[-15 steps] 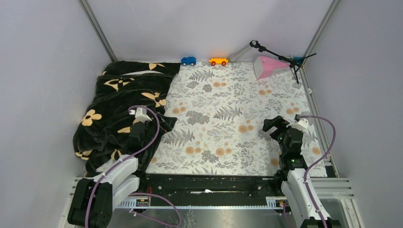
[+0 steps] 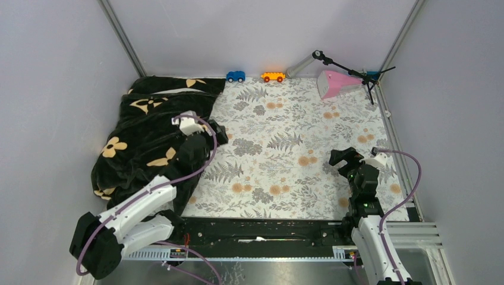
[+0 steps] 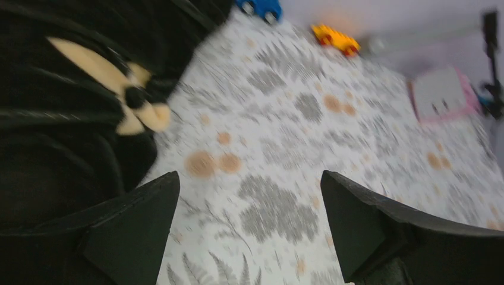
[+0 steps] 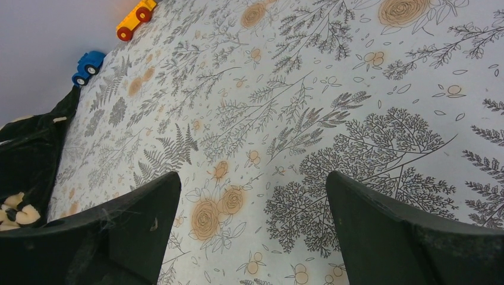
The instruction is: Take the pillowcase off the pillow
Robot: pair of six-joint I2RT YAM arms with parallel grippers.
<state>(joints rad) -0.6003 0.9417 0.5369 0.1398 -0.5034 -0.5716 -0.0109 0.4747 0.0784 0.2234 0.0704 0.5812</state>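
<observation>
The bunched fabric [image 3: 81, 108] is lower down and to the left in the top view, and my open left gripper is past the pillowcase's edge. My left gripper should move left and down onto the fabric next.
The black pillowcase [image 2: 145, 127] with tan flowers lies bunched at the left of the floor sheet, and it also shows at the left of the left wrist view [image 3: 65, 107]. The pillow itself is hidden; only a thin pale strip shows near the far edge of the fabric. My left gripper [image 2: 217, 132] is open and empty, just past the pillowcase's right edge, over the floral sheet [image 3: 249, 184]. My right gripper [image 2: 343, 159] is open and empty at the right, above the sheet [image 4: 249, 184]. The pillowcase's edge shows far left in the right wrist view [image 4: 30, 160].
A blue toy car [image 2: 235, 76] and an orange toy car [image 2: 273, 76] stand at the back edge. A pink object [image 2: 333, 84] and a black stand [image 2: 350, 72] are at the back right. Walls close in on the left, back and right.
My left arm has mainly risen, with a small shift sideways, near the pillowcase's right edge. The right gripper has barely shifted.
</observation>
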